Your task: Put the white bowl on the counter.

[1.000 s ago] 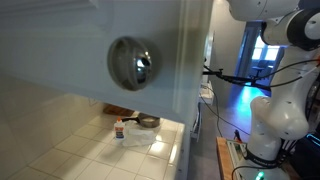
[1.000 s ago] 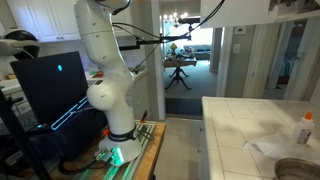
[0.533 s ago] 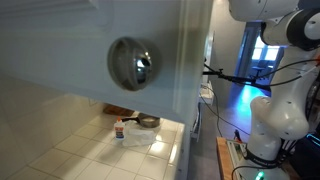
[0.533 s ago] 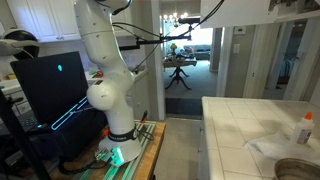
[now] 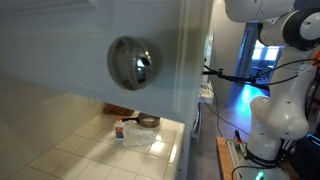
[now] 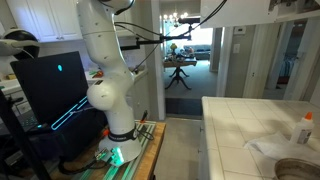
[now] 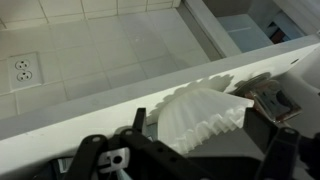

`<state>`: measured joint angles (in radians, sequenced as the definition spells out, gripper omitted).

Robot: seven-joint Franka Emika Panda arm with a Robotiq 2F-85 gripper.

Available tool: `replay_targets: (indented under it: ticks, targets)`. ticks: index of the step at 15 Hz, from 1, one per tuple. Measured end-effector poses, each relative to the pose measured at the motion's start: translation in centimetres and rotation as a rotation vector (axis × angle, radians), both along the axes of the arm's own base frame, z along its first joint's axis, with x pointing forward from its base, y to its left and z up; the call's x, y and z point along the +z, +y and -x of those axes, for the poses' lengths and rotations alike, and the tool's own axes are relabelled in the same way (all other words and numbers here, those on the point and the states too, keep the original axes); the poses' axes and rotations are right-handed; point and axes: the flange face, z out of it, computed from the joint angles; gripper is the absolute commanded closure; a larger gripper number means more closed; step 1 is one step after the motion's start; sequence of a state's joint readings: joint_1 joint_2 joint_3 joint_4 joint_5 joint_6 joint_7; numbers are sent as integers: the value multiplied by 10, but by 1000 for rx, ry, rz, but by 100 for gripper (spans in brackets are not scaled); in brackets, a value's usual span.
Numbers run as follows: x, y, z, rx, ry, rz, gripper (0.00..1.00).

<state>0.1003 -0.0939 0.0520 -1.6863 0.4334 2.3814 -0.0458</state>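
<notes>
The gripper goes left in the wrist view next and closes on the white bowl's rim by the ledge (image 7: 166,122), since that rim sits off-centre between its fingers.
In the wrist view the white bowl (image 7: 205,112), pale with a fluted rim, lies between my gripper's (image 7: 200,122) two dark fingers. It is beside a long white ledge. The fingers stand spread on either side of it, with a small gap on the left side, so the gripper looks open around the bowl. The tiled counter shows in both exterior views (image 5: 95,152) (image 6: 238,118). My gripper is out of frame in both. Only the white arm shows there (image 6: 105,60) (image 5: 280,105).
A dark pan (image 5: 148,122) (image 6: 300,170), a small bottle (image 5: 119,128) (image 6: 305,128) and a pale crumpled sheet (image 5: 140,139) (image 6: 270,147) sit on the counter. A shiny metal knob (image 5: 132,62) on a cabinet door fills the near view. A wall outlet (image 7: 22,70) is set in the tiles.
</notes>
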Motion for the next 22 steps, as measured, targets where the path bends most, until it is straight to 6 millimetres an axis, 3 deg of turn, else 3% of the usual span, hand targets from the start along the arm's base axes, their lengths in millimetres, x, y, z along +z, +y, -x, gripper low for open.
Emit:
replay_targets:
  ticks: [22]
  targets:
    - [15, 19, -41, -125, 3, 73, 0]
